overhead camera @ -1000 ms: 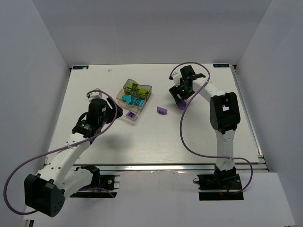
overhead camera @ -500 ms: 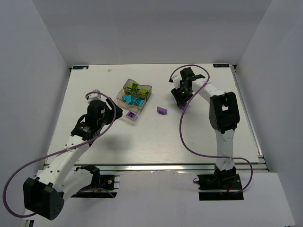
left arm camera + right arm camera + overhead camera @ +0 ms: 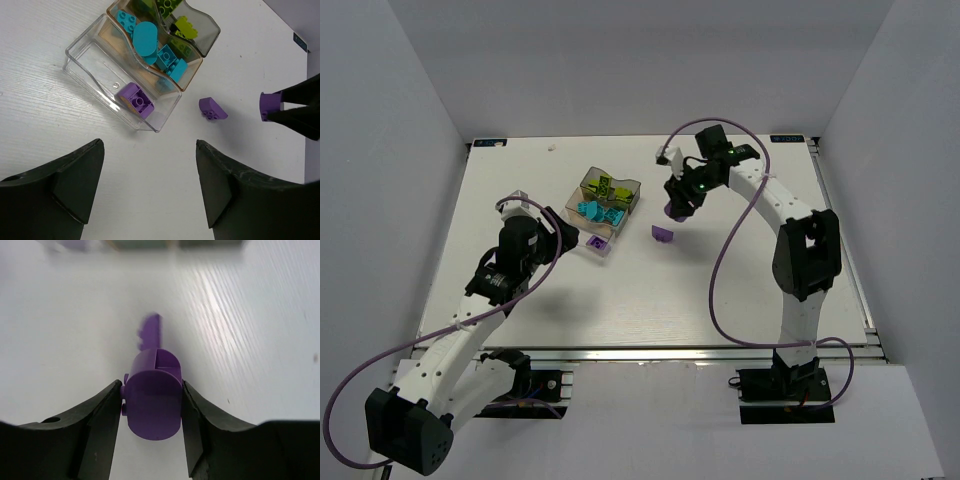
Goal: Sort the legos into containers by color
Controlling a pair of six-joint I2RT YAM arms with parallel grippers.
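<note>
Next, my right gripper will carry the matching lego over the clear tray's space beside its purple lego and release, since that space lies to its left in the top view.
My right gripper (image 3: 152, 390) is shut on a purple lego (image 3: 153, 400), held above the table to the right of the containers (image 3: 606, 205). The held lego (image 3: 672, 209) hangs just above and right of a loose purple lego (image 3: 663, 234) lying on the table. The clear tray (image 3: 102, 77) holds one purple lego (image 3: 135, 99). Several cyan legos (image 3: 150, 45) fill the orange-tinted tray, and lime green legos (image 3: 182, 27) lie in the smoky grey tray. My left gripper (image 3: 150, 185) is open over bare table, near the clear tray's front.
White walls enclose the table on three sides. The right arm's purple cable (image 3: 720, 270) loops over the table's right half. The table's far edge (image 3: 640, 137) lies behind the trays.
The right gripper closed on the purple lego, lifted it and carried it left toward the trays. The left gripper shifted slightly and opened a little wider.
</note>
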